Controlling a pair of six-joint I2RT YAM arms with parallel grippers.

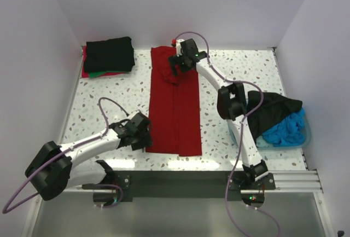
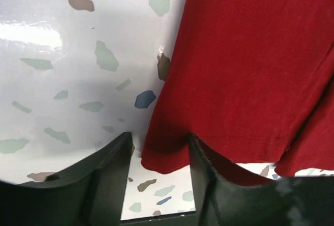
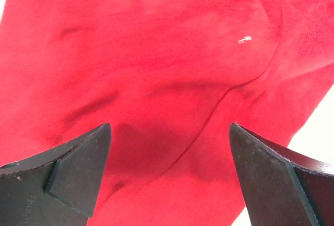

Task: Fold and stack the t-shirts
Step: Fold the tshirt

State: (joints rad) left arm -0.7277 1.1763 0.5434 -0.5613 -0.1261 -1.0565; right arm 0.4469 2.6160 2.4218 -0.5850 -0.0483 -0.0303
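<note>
The shirt's near hem corner [image 1: 199,153] on the basin's side is below my right gripper, toward my base. My right gripper will next pull back and go down onto it.
A dark red t-shirt [image 1: 175,105] lies folded into a long strip down the middle of the table. My left gripper [image 1: 143,136] is open at the shirt's near left corner. In the left wrist view [image 2: 159,142] that hem corner [image 2: 162,158] lies between the two fingers, on the table. My right gripper [image 1: 176,64] is open over the shirt's far end. In the right wrist view [image 3: 169,132] its jaws stand wide apart above creased red cloth [image 3: 156,38] with a small white label [image 3: 244,39].
A folded black shirt [image 1: 109,53] tops a stack at the back left, with green [image 1: 104,74] and red edges showing under it. A teal basin [image 1: 303,138] at the right holds a black shirt [image 1: 273,108] and a blue one [image 1: 287,127].
</note>
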